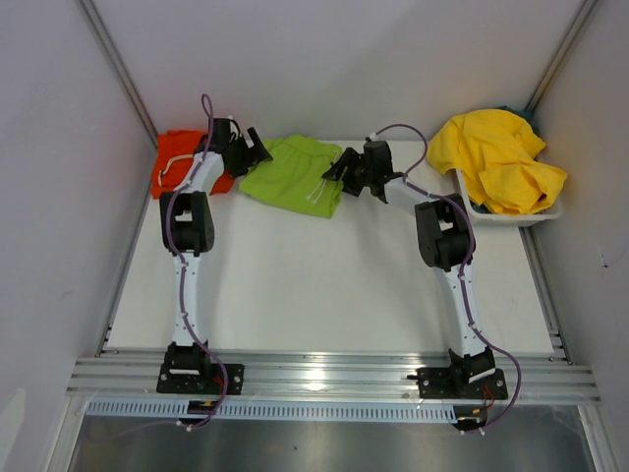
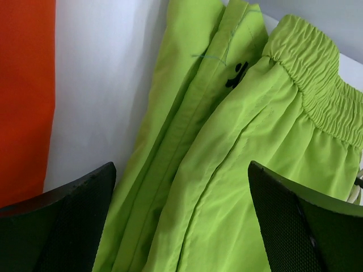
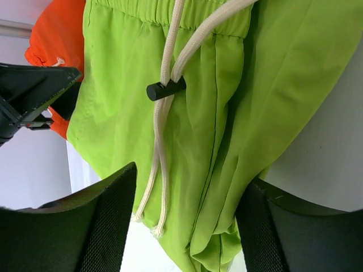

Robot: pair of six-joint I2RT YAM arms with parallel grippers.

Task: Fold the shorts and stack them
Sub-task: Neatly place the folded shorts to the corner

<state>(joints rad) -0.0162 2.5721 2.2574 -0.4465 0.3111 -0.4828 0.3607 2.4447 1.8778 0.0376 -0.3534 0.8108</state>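
Observation:
My left gripper is above the lime green shorts' edge (image 1: 257, 171) by the orange shorts (image 1: 177, 157), with that edge between its spread fingers. It will lower and close there next.
The lime green shorts (image 1: 293, 177) lie at the back middle of the table, waistband toward the back and white drawstring (image 3: 161, 141) toward the right. My left gripper (image 1: 257, 150) hangs open over their left edge; in the left wrist view its jaws (image 2: 181, 167) stand wide apart above the green fabric (image 2: 255, 113) and its small dark logo (image 2: 237, 75). My right gripper (image 1: 339, 168) is at their right edge, its jaws (image 3: 193, 175) open on either side of a fold of the green shorts (image 3: 113, 113). The orange shorts (image 1: 177, 157) lie at the back left.
A white bin (image 1: 511, 214) at the back right holds piled yellow shorts (image 1: 501, 162). White walls close in the table (image 1: 324, 285) on three sides. A metal rail (image 1: 324, 374) with both arm bases runs along the near edge.

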